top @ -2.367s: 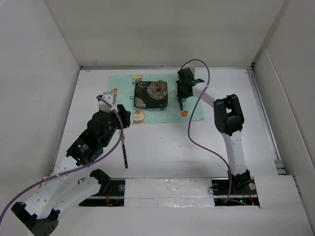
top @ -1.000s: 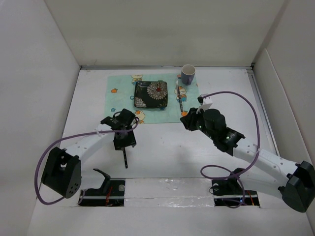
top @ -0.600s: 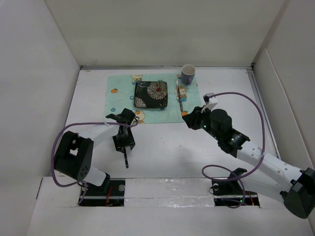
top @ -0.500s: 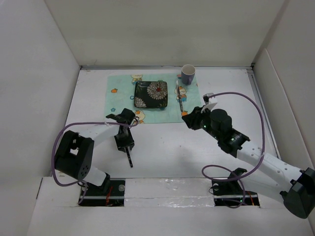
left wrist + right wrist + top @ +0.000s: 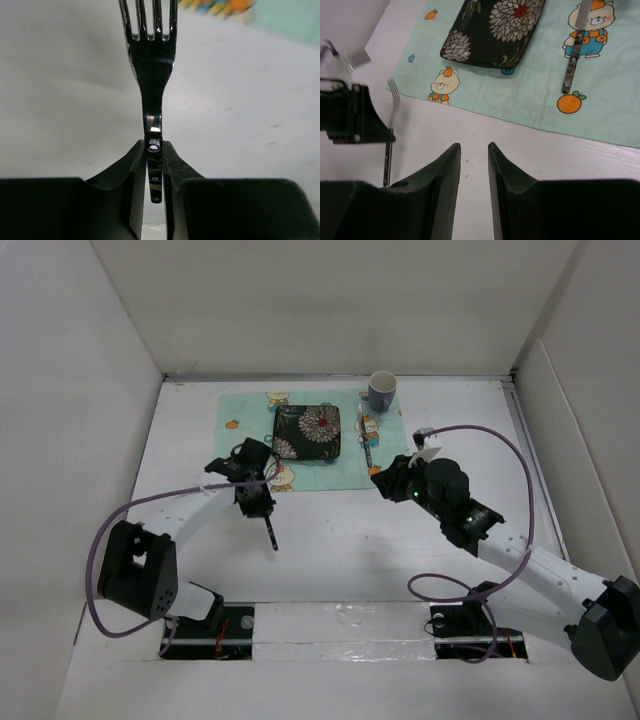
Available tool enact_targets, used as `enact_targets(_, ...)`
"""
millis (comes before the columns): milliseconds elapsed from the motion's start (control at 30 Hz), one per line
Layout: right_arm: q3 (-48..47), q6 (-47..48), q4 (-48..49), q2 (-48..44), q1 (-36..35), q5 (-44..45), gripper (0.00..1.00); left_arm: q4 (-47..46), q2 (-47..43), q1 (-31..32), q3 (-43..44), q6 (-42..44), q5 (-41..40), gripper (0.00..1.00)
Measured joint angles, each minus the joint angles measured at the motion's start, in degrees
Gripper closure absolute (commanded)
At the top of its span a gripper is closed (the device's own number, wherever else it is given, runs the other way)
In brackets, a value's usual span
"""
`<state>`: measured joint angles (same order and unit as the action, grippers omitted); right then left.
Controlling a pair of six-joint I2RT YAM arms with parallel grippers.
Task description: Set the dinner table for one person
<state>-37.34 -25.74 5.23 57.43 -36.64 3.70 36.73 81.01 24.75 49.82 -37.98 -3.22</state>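
My left gripper carries the fork (image 5: 270,532) outward next, lowers it and releases. The free part of the placemat lies there, outward of the gripper, beside the plate and opposite the knife.
My left gripper (image 5: 257,502) is shut on a metal fork (image 5: 270,532) and holds it just off the white dinner table (image 5: 330,550), near the front left edge of the mint-green placemat (image 5: 245,425). In the left wrist view the fork (image 5: 150,60) points away from me, its dark handle clamped at my gripper (image 5: 154,152). My right gripper (image 5: 385,480) is open and empty over the table, just in front of the placemat; the right wrist view shows it (image 5: 474,150) with the fork (image 5: 390,130) at the left.
A black floral square plate (image 5: 307,432) lies in the middle of the placemat, also in the right wrist view (image 5: 495,27). A knife (image 5: 365,445) lies to its right (image 5: 574,50). A purple mug (image 5: 381,390) stands at the far right corner. White panels border the table.
My left gripper closed on the fork, lifted it off the table and carried it toward the placemat. My right arm drew back from the knife's place to the placemat's front edge.
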Motion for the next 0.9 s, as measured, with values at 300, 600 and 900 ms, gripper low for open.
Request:
enact_targets(300,0.5,-0.2,0.4,1.4,-1.2,-2.1,0.65,-9.7,1.7,-4.3,22.3,7.1,-3.5,1.0)
enact_targets(600,0.8,-0.2,0.9,1.3,-2.1,-2.2,0.64,-4.0,34.3,-5.2,51.5,20.6,-15.5,1.0)
enact_targets(900,0.8,-0.2,1.9,2.4,-2.9,-2.2,0.65,3.5,42.0,-7.2,58.1,27.8,-19.1,1.0)
